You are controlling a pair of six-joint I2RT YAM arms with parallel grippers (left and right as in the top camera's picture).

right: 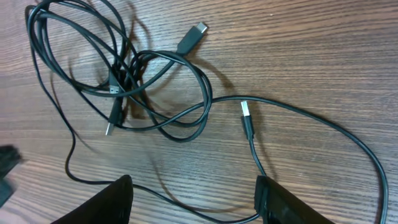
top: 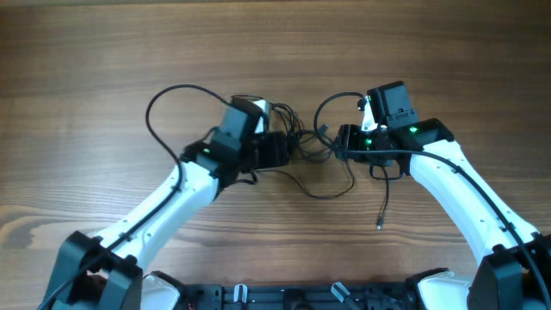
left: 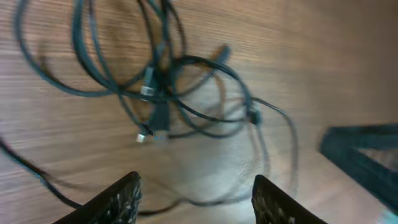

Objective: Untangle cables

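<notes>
The knot's crossed cables lie below my left gripper and outward of it. Next, it will lower outward and close its spread fingers where several cables bunch together.
The cables (top: 307, 148) are thin black cords knotted together on the wooden table between my two grippers. One loop (top: 164, 108) swings out to the left and one plug end (top: 379, 226) trails toward the front. My left gripper (top: 280, 151) is open just left of the knot. In the left wrist view its fingers (left: 196, 190) are spread, with the tangle (left: 163, 93) ahead of them. My right gripper (top: 341, 143) is open just right of the knot. In the right wrist view its fingers (right: 194, 196) straddle one cord (right: 186, 208), with the tangle (right: 124, 74) beyond.
The wooden table (top: 86, 52) spreads all around. In the right wrist view a loose grey-tipped plug (right: 193, 37) and a white-tipped plug (right: 246, 113) lie beside the knot. The right gripper (left: 364, 152) shows at the right of the left wrist view.
</notes>
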